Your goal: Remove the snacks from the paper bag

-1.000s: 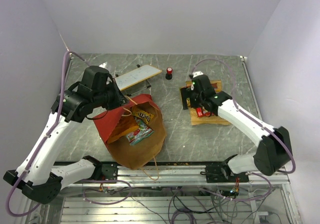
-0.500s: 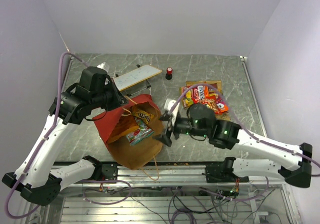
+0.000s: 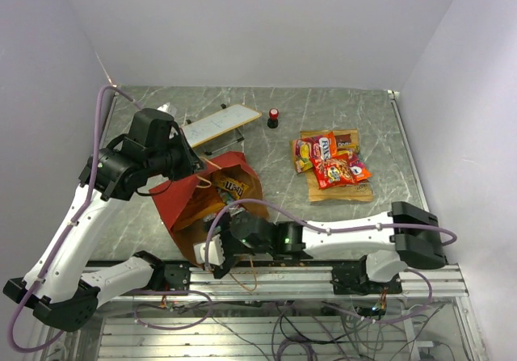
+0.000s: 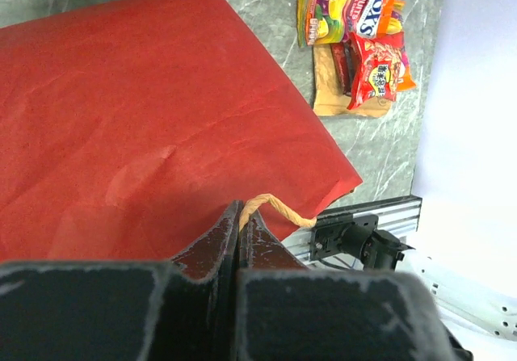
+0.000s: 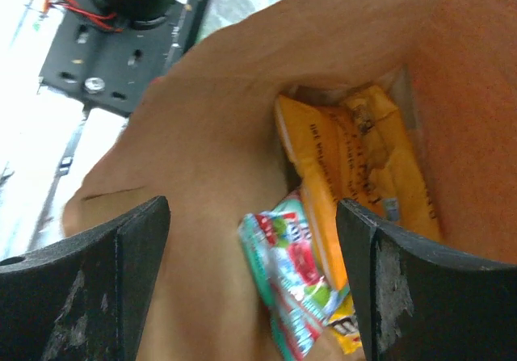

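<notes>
The orange packet's near corner (image 5: 322, 232) sticks up beside the green-and-red packet (image 5: 295, 288), so the robot's right gripper will reach outward and down through the bag's opening onto it next.
The paper bag (image 3: 184, 199), red outside and brown inside, lies on the table with its mouth towards the near edge. My left gripper (image 3: 196, 167) is shut on its tan twisted handle (image 4: 277, 208) and holds the mouth open; the red side (image 4: 145, 111) fills the left wrist view. My right gripper (image 3: 220, 253) is open and empty at the bag mouth. Between its jaws (image 5: 250, 224) I see an orange packet (image 5: 355, 167), a green-and-red packet (image 5: 295, 288) and a yellow packet (image 5: 349, 334) inside. A yellow packet (image 3: 233, 187) shows in the bag from above. Several snacks (image 3: 329, 161) lie in a pile at the right.
The pile rests on flat brown snack packets (image 3: 343, 191). A flat white board (image 3: 222, 123) and a small red-and-black cylinder (image 3: 274, 117) stand at the back. The metal base rail (image 3: 323, 276) runs along the near edge, right by my right arm.
My right arm has swung from the snack pile at the right down and left to the bag mouth at the front. My left gripper has kept its hold on the handle.
</notes>
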{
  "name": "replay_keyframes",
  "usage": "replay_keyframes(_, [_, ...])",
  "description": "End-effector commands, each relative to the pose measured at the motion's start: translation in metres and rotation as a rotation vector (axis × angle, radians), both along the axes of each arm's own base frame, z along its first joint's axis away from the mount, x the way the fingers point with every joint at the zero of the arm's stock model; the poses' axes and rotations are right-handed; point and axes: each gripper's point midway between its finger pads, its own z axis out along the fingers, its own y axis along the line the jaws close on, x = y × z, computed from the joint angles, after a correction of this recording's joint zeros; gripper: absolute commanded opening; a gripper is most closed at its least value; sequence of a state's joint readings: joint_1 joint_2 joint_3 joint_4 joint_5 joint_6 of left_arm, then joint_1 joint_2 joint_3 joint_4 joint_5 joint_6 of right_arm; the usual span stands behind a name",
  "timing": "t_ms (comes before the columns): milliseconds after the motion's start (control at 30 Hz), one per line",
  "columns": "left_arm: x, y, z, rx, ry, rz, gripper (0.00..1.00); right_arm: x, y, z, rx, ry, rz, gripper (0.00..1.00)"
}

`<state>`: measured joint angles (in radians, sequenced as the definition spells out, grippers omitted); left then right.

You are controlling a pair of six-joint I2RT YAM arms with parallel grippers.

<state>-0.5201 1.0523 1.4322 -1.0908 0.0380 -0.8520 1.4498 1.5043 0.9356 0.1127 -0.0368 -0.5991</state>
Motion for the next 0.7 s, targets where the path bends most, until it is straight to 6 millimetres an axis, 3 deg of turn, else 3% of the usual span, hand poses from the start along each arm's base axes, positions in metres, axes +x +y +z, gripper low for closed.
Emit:
replay_keyframes(0, [-0.005, 0.004, 0.005, -0.011, 0.009, 0.018, 0.07, 0.029, 0.027, 0.019, 0.149, -0.143, 0.009, 0.84])
replay_keyframes(300, [-0.006, 0.003, 0.003, 0.004, 0.029, 0.003, 0.07, 0.084, 0.037, -0.022, 0.109, -0.146, 0.025, 0.81])
replay_keyframes(433, [-0.003, 0.001, 0.005, -0.001, 0.027, 0.001, 0.07, 0.089, 0.038, -0.043, 0.055, -0.158, 0.048, 0.77])
replay_keyframes(667, [-0.002, 0.001, 0.008, 0.001, 0.011, 0.0, 0.07, 0.093, 0.047, -0.059, 0.042, -0.161, 0.049, 0.7])
